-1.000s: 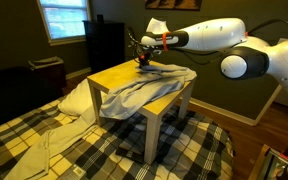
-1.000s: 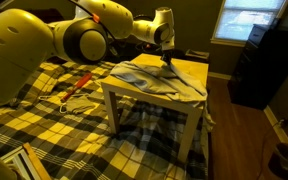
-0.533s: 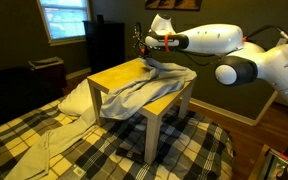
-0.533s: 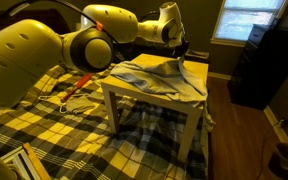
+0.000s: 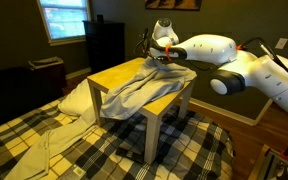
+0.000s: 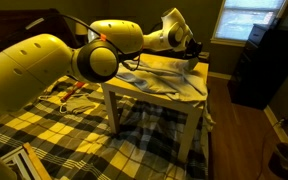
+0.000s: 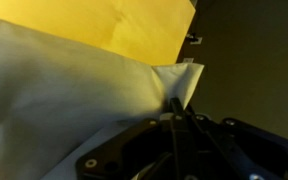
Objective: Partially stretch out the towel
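Observation:
The towel [image 5: 144, 88] still lies in folds. My gripper should pull to the right in the wrist view, past the table's bare edge, to release the towel's corner.
A pale grey towel [image 5: 144, 88] lies across the small yellow-topped table [image 5: 119, 72] and hangs over its front edge. It also shows in an exterior view [image 6: 159, 78]. My gripper [image 5: 164, 58] is shut on a corner of the towel and holds it lifted above the table's far right part. In an exterior view the gripper [image 6: 190, 50] stands over the table's far corner. In the wrist view the towel [image 7: 74, 95] fills the left, and its corner is pinched at the gripper [image 7: 176, 105].
The table stands on a yellow and black plaid blanket [image 5: 94, 150]. A dark cabinet [image 5: 106, 45] stands behind it beside a window [image 5: 64, 18]. A white cloth [image 5: 74, 100] lies beside the table. A black wastebasket [image 6: 269, 65] stands near the wall.
My gripper has moved from near the table top up and toward the table's far right corner, pulling the towel corner with it so the cloth stretches out.

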### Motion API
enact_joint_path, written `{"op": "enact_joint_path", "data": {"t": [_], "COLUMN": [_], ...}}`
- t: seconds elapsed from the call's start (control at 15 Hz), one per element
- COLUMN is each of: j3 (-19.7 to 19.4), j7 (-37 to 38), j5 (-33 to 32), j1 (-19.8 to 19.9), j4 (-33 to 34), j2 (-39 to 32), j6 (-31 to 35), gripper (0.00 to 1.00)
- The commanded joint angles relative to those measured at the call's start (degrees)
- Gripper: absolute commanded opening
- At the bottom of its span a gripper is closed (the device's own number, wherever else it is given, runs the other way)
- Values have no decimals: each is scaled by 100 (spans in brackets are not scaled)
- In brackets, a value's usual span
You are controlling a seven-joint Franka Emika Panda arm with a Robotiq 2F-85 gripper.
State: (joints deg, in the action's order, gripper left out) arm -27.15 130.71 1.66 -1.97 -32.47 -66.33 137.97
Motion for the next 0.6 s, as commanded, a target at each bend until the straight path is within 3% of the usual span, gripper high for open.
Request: {"op": "enact_joint_path", "data": {"t": [0.0, 0.4, 0.47, 0.53], "j3": [-709, -1820, -2308, -2595], "j7": [1299, 3163, 2839, 2532], "j5": [-316, -695, -154, 168], "j1": [36, -33, -68, -112], "j4": [414, 445, 564, 591], "j2": [-410, -661, -792, -852], "j6": [-62, -427, -494, -537], "gripper": [0, 0, 0, 26]}}
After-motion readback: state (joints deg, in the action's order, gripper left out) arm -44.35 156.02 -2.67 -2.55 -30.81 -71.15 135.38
